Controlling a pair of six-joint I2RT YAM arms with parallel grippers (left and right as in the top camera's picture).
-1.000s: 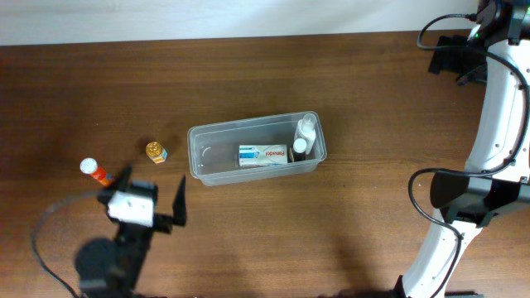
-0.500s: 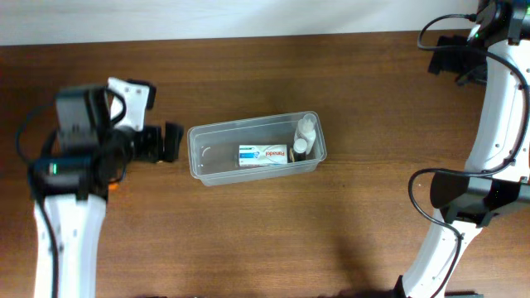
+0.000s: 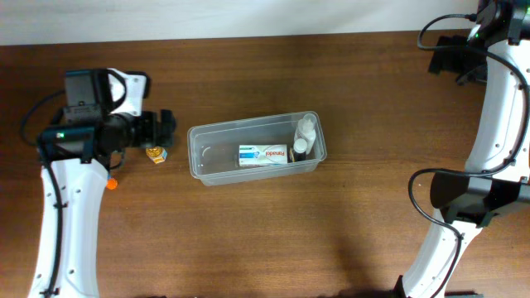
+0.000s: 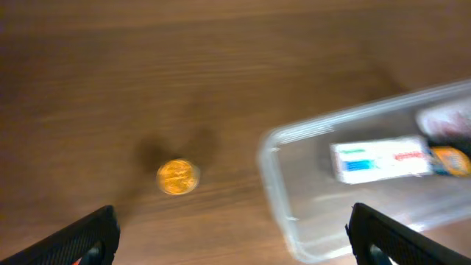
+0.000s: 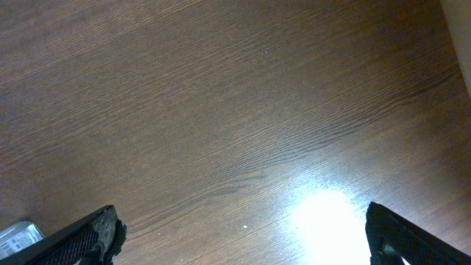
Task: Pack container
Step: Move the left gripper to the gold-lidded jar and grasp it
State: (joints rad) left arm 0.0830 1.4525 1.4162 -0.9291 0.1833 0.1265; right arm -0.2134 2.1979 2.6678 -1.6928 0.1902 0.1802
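The cap of the small gold-capped bottle [image 3: 156, 153] [image 4: 178, 177] is still well below the fingers, so my open left gripper will go down onto it next, with one finger at each side.
The clear container [image 3: 248, 125] stands mid-table. It holds a white and blue box [image 3: 265, 154], a white bottle [image 3: 307, 127] and a small white-capped bottle [image 3: 300, 147] at its right end. A small gold-capped bottle [image 3: 156, 153] stands on the table just left of the container. My left gripper [image 3: 156, 132] is open and empty, just above that bottle. In the left wrist view the gold cap [image 4: 177, 177] lies ahead between the open fingers [image 4: 235, 246], with the container rim [image 4: 274, 177] and the box [image 4: 379, 160] to the right. My right gripper [image 3: 445, 55] is open at the far right.
An orange-tipped tube [image 3: 111, 183] pokes out from under the left arm, mostly hidden. The right wrist view shows mostly bare wood with a bright glare patch [image 5: 324, 213] between the open fingers [image 5: 243, 239]. Black cables loop beside both arms.
The left arm swung up from the front of the table to the container's left side. In the last half second it shifted slightly, uncovering the gold-capped bottle. The right arm has not moved.
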